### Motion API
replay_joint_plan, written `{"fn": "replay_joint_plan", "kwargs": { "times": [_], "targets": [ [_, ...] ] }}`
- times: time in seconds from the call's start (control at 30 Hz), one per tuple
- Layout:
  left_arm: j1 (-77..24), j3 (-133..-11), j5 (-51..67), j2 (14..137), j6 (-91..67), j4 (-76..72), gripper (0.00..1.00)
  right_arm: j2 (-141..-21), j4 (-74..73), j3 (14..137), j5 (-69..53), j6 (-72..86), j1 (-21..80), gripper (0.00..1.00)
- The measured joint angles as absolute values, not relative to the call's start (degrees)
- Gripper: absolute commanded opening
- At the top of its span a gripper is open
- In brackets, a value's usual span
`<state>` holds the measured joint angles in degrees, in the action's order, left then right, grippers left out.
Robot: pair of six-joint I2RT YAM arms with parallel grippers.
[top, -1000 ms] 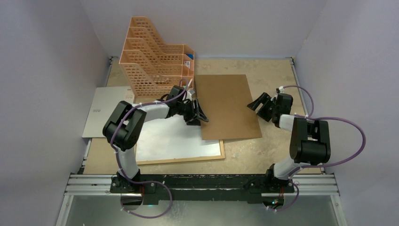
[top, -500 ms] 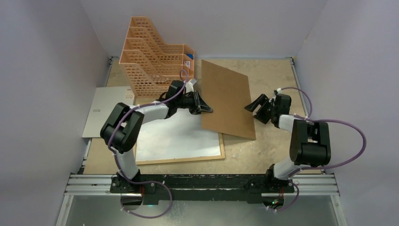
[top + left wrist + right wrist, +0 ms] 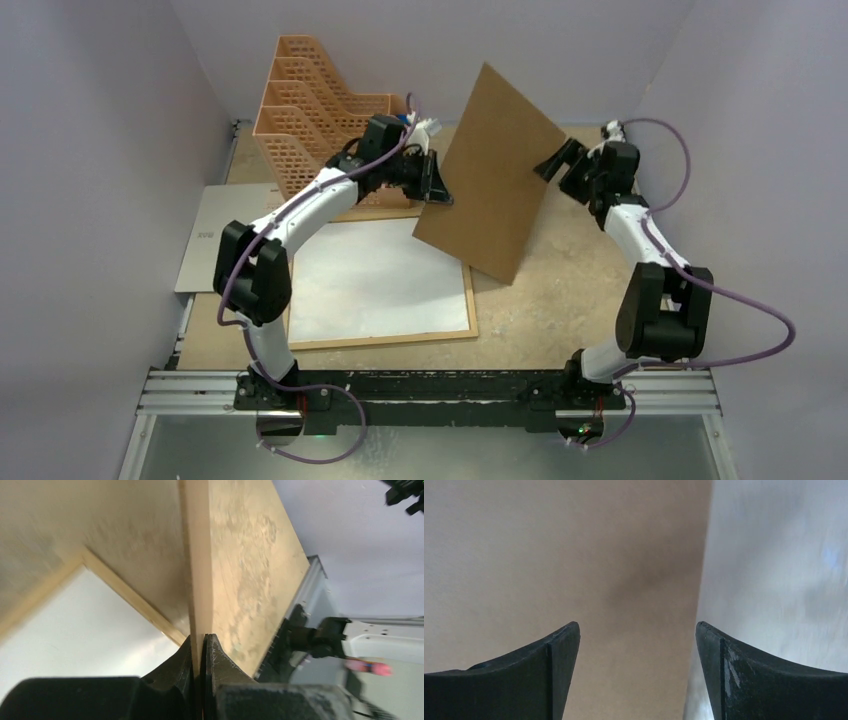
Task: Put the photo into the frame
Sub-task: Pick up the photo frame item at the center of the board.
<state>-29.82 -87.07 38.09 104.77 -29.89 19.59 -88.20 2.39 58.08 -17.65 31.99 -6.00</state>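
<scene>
The opposite edge of the board (image 3: 495,175) faces my right gripper. My left gripper will next go up and to the left in the top view, over the organizer, and let go of the board.
A brown backing board (image 3: 495,175) hangs steeply tilted above the table, and my left gripper (image 3: 437,180) is shut on its left edge. In the left wrist view the jaws (image 3: 202,642) pinch the board's thin edge (image 3: 200,580). My right gripper (image 3: 553,165) is open at the board's upper right edge; the wrist view shows the board face (image 3: 549,555) ahead of the spread fingers (image 3: 638,630), not touching them. The light-wood frame (image 3: 400,338) lies flat below. A plain white sheet (image 3: 370,285) fills it, which looks like the photo's back; its picture side is hidden.
An orange lattice organizer (image 3: 320,120) stands at the back left, just behind my left arm. A grey sheet (image 3: 215,235) lies at the left table edge. Bare speckled tabletop (image 3: 560,300) shows to the right of the frame. Walls close in on three sides.
My left gripper shut on the board's left edge and lifted it from flat on the table to a steep tilt. The right gripper rose toward the back along the board's right edge.
</scene>
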Motion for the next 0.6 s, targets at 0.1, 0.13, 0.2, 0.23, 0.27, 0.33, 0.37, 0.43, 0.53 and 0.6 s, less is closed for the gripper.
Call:
{"fn": "replay_joint_plan", "kwargs": {
  "times": [0.1, 0.13, 0.2, 0.23, 0.27, 0.33, 0.37, 0.43, 0.53, 0.6],
  "targets": [
    [-29.8, -96.5, 35.9, 104.8, -19.6, 25.6, 0.00, -86.0, 6.7, 64.8, -17.5, 29.7, -5.9, 0.92],
    [-29.8, -99.5, 35.0, 104.8, -15.9, 27.2, 0.00, -85.6, 7.8, 67.6, -17.9, 28.5, -5.9, 0.92],
    [-29.8, -104.0, 34.0, 104.8, -9.7, 29.9, 0.00, -85.5, 9.9, 73.7, -19.5, 25.7, -5.9, 0.93],
    [-29.7, -106.0, 33.6, 104.8, -6.6, 31.2, 0.00, -85.5, 10.7, 77.2, -20.7, 24.1, -5.9, 0.94],
    [-29.7, -107.4, 33.3, 104.8, -3.6, 32.3, 0.00, -85.5, 11.4, 79.3, -21.4, 23.0, -5.8, 0.95],
    [-29.7, -108.9, 32.7, 104.4, 1.7, 34.1, 0.00, -85.4, 12.6, 83.9, -23.2, 20.6, -5.7, 0.97],
    [-29.7, -109.1, 32.5, 104.2, 3.4, 34.8, 0.00, -85.3, 13.2, 85.7, -24.1, 19.6, -5.6, 0.99],
    [-29.6, -109.6, 32.1, 103.7, 7.5, 36.8, 0.00, -84.6, 14.1, 87.6, -25.8, 17.8, -5.6, 0.99],
    [-29.4, -111.4, 32.2, 103.3, 12.4, 41.5, 0.00, -83.5, 14.8, 89.1, -30.5, 14.7, -5.6, 0.99],
    [-28.8, -113.3, 32.8, 103.3, 14.3, 43.7, 0.00, -83.2, 14.7, 90.1, -34.0, 12.8, -5.6, 0.99]
  ]
}}
